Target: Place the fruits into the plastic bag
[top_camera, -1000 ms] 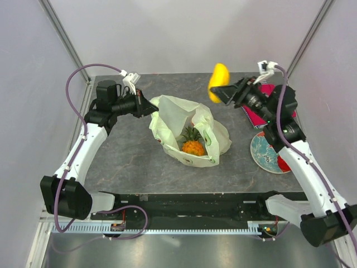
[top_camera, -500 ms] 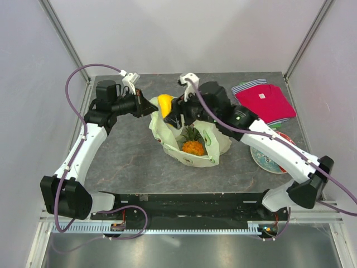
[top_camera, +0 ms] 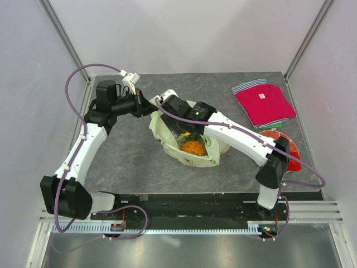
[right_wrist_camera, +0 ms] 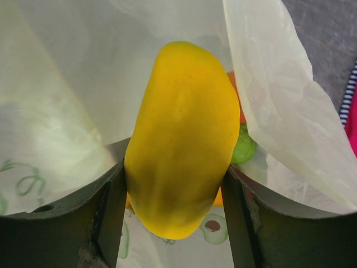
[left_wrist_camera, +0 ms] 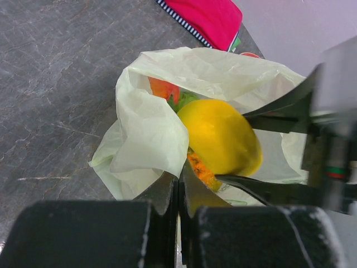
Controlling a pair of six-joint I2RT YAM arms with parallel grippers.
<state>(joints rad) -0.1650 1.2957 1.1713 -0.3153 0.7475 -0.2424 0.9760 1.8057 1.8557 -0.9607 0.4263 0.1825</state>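
Observation:
My right gripper will move away from the bag's held rim next and then lower the mango beside the pineapple, because the mango is still above the other fruits.
The pale-green plastic bag (top_camera: 166, 129) lies mid-table with its mouth held up. My left gripper (top_camera: 152, 109) is shut on the bag's rim (left_wrist_camera: 150, 128), and its jaws (left_wrist_camera: 179, 184) pinch the thin film. My right gripper (top_camera: 182, 132) reaches into the mouth, shut on the yellow mango (right_wrist_camera: 184, 139), which sits between both fingers (right_wrist_camera: 114, 195). The left wrist view shows the mango (left_wrist_camera: 220, 137) inside the opening. Deeper in the bag lie the orange pineapple (top_camera: 193, 147), a green round fruit (right_wrist_camera: 244, 146) and an orange-red piece (left_wrist_camera: 163, 88).
A folded red shirt (top_camera: 263, 103) lies at the back right. The round plate (top_camera: 294, 156) sits at the right, mostly hidden under my right arm's elbow. White walls and corner posts close in the table.
My right arm has swung from the back right across to the bag, carrying the mango down into its mouth. The left arm has kept still, holding the rim.

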